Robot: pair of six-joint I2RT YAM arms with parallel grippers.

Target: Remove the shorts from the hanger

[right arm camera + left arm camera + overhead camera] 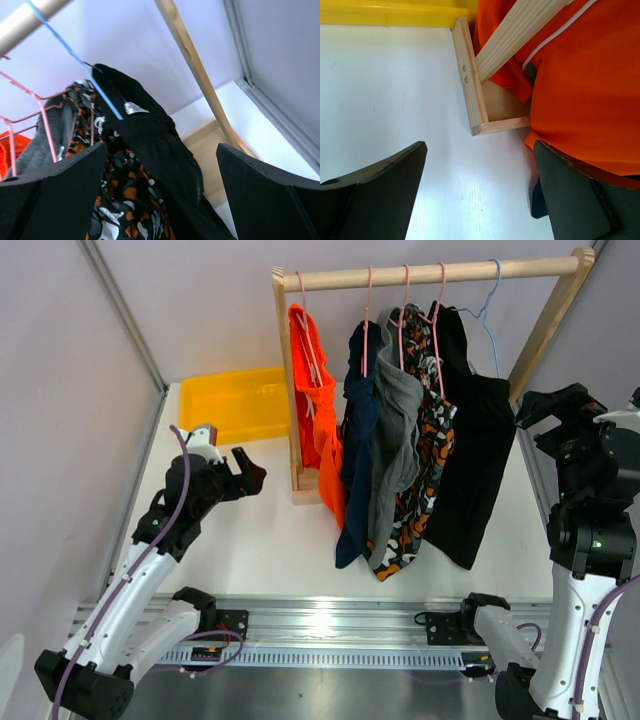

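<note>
I need to move my right gripper outward and to the left in the top view next, onto the blue hanger's near wire, because the black shorts [155, 145] hang from it.
Five shorts hang on hangers from a wooden rack's rail [430, 275]: bright orange [318, 420], navy blue [357, 440], grey [395, 430], patterned orange, black and white [425, 480] and black [475, 460]. My left gripper [248, 478] is open and empty, low over the table left of the rack's foot; in its wrist view [480, 195] the orange shorts [580, 90] lie just beyond the right finger. My right gripper [540, 408] is open and empty, raised right of the black shorts; in its wrist view [160, 185] the black shorts [155, 145] hang on a blue hanger [85, 65].
A yellow bin [235, 405] stands at the back left, behind my left gripper. The rack's wooden base [470, 80] and slanted right post [195, 65] are close to the grippers. Grey walls and metal frame bars [125, 315] bound the table.
</note>
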